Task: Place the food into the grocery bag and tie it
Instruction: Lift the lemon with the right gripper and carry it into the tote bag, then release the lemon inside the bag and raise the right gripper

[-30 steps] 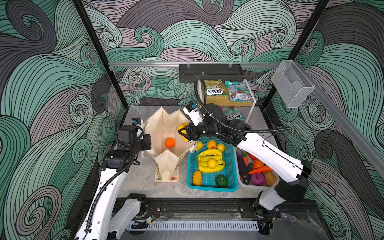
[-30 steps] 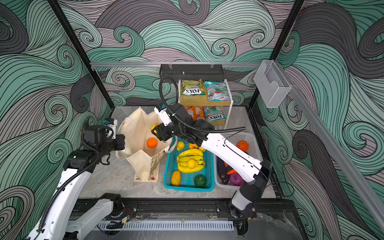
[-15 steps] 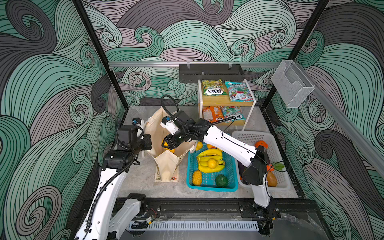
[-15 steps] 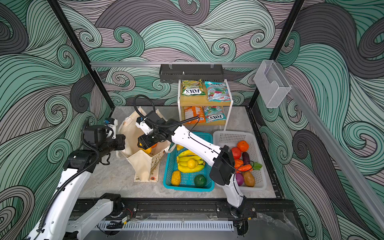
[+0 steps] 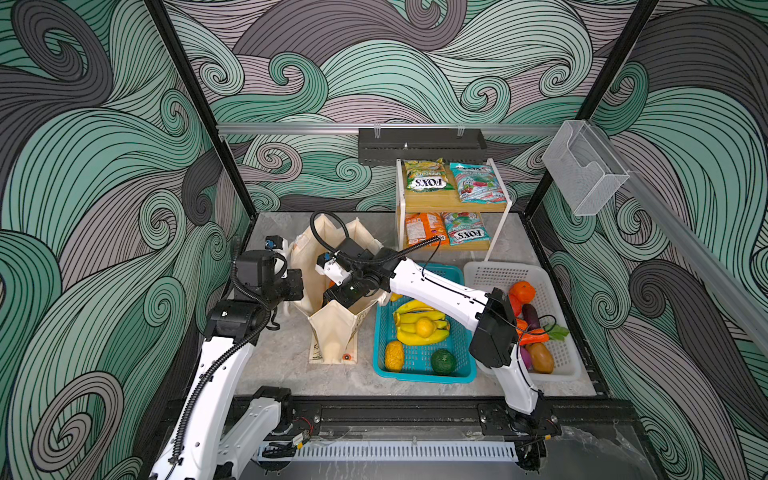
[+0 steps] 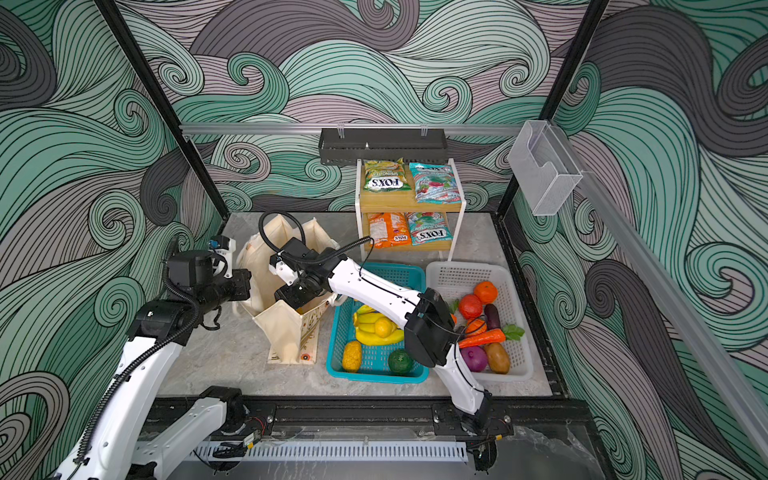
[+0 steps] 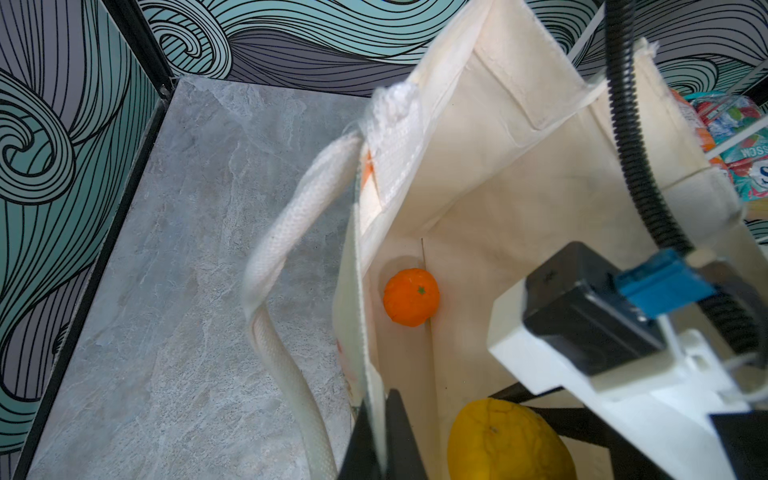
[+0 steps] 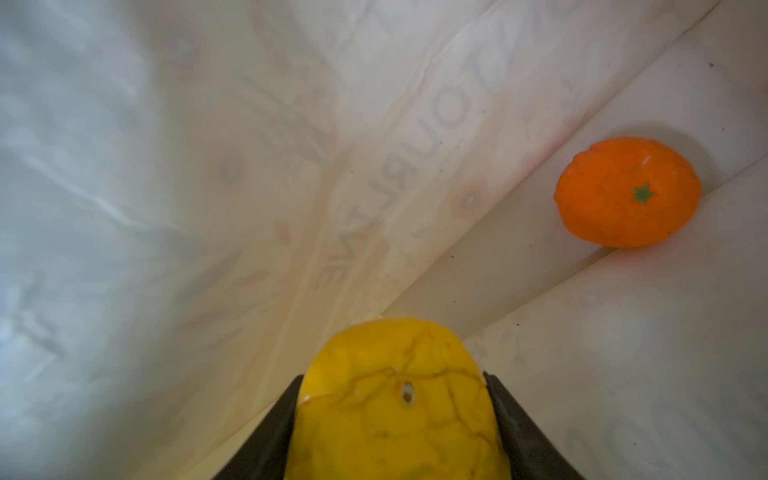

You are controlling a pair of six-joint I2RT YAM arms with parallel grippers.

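The yellow fruit still hangs high. My right gripper will next move down deeper into the bag, toward the bag's bare bottom short of the orange, to release the fruit.
The cream grocery bag stands open left of the baskets. My left gripper is shut on the bag's left rim, with the cloth pinched between its black fingers. My right gripper reaches down inside the bag, shut on a yellow, cracked-skin toy fruit. The fruit hangs above the bag's floor. An orange lies on that floor in a fold, apart from the yellow fruit.
A teal basket with bananas and other fruit stands right of the bag. A white basket of vegetables is farther right. FOX'S packets lie on a two-level shelf behind. A bag handle droops outside the left rim.
My right arm has swung left from the bag's right edge and gone down into the bag with the yellow fruit. The left arm has stayed still on the rim.
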